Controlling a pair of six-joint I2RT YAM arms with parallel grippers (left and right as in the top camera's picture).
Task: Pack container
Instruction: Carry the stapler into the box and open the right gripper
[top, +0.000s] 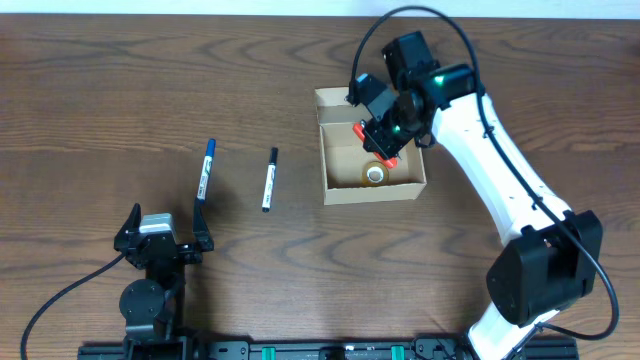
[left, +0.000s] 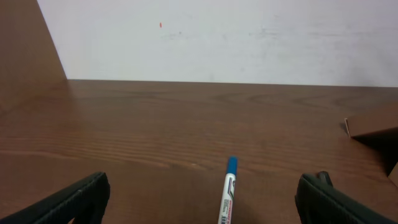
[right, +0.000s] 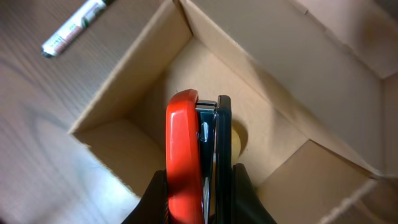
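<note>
My right gripper lowers the red and black stapler-like object into the box just below, partly over the roll of tape, next and then releases.
The container (top: 375, 192) is an open tan cardboard box right of the table's middle; its inner wall (right: 130, 68) fills the right wrist view. My right gripper (top: 385, 135) hangs over its opening, shut on a red and black stapler-like object (right: 186, 149), which is pinched between the fingers (right: 200, 186) and points down into the box. A roll of tape (top: 375, 174) lies on the box floor, partly hidden behind the held object (right: 239, 138). My left gripper (top: 167, 232) stands open and empty at the front left, a blue marker (left: 229, 193) lying just beyond its fingertips.
The blue marker (top: 205, 172) and a black marker (top: 269, 180) lie on the wooden table left of the box; the black one (right: 74, 28) shows beside the box's corner. A box flap (left: 373, 124) shows at the right in the left wrist view.
</note>
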